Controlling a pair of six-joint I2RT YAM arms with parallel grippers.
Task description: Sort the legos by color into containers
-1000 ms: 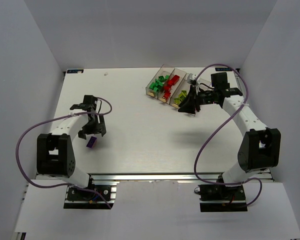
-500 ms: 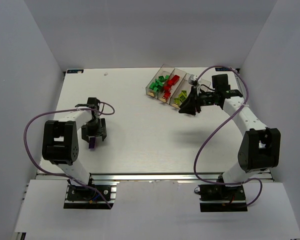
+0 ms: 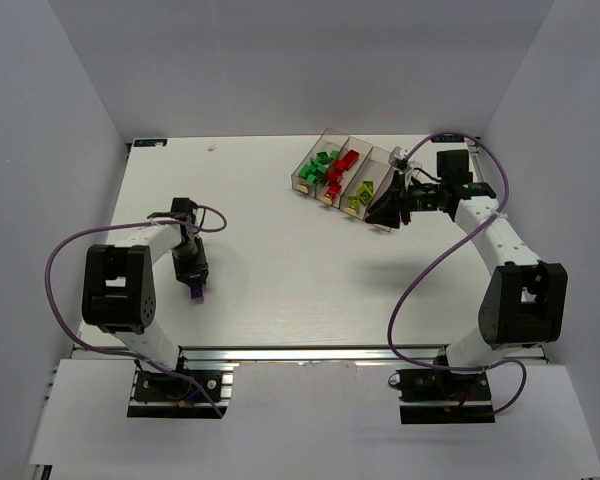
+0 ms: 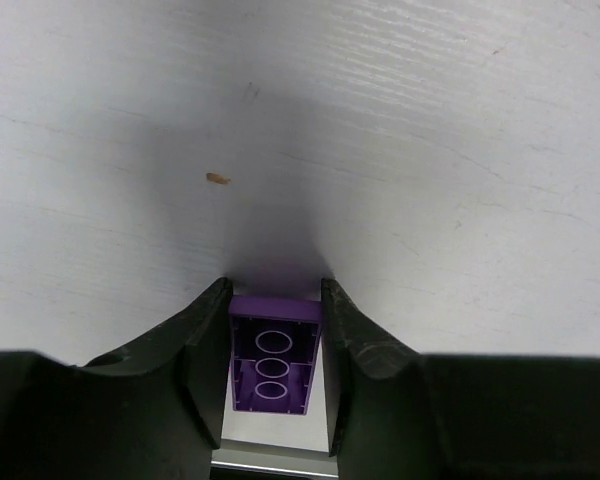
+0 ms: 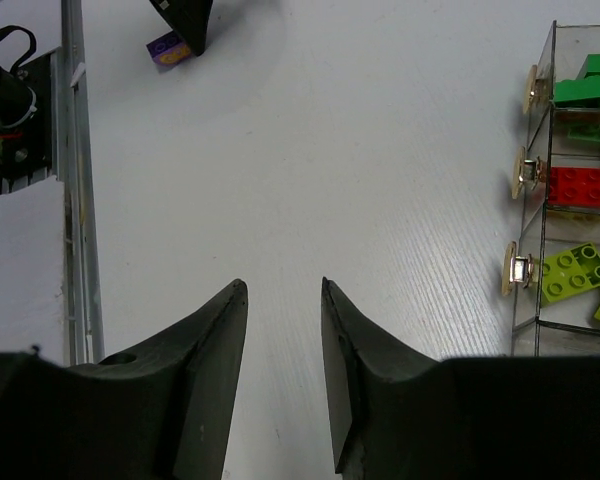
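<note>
The purple lego needs to be lifted by my left gripper next, then carried outward over the end container beside the yellow-green one.
A purple lego (image 4: 273,352) lies studs-down on the white table at the near left (image 3: 195,293), also small at the top of the right wrist view (image 5: 167,48). My left gripper (image 4: 275,290) points down over it (image 3: 192,275), its two fingers pressed against the brick's sides. The containers (image 3: 345,175) stand at the far right as a slanted row, holding green legos (image 3: 325,163), red legos (image 3: 342,168) and yellow-green legos (image 3: 360,193). My right gripper (image 3: 383,207) hovers open beside their near ends (image 5: 283,285), with nothing between its fingers. The bins' labelled ends (image 5: 525,175) line the right of its view.
An aluminium rail (image 3: 310,353) runs along the table's near edge, also seen in the right wrist view (image 5: 75,180). White walls close in the left, back and right. Purple cables loop from both arms. A small speck (image 3: 212,147) lies at the far left.
My left gripper has come down over the purple lego and narrowed from wide open until its fingers meet the brick's sides. The right gripper has drifted slightly right, away from the bins.
</note>
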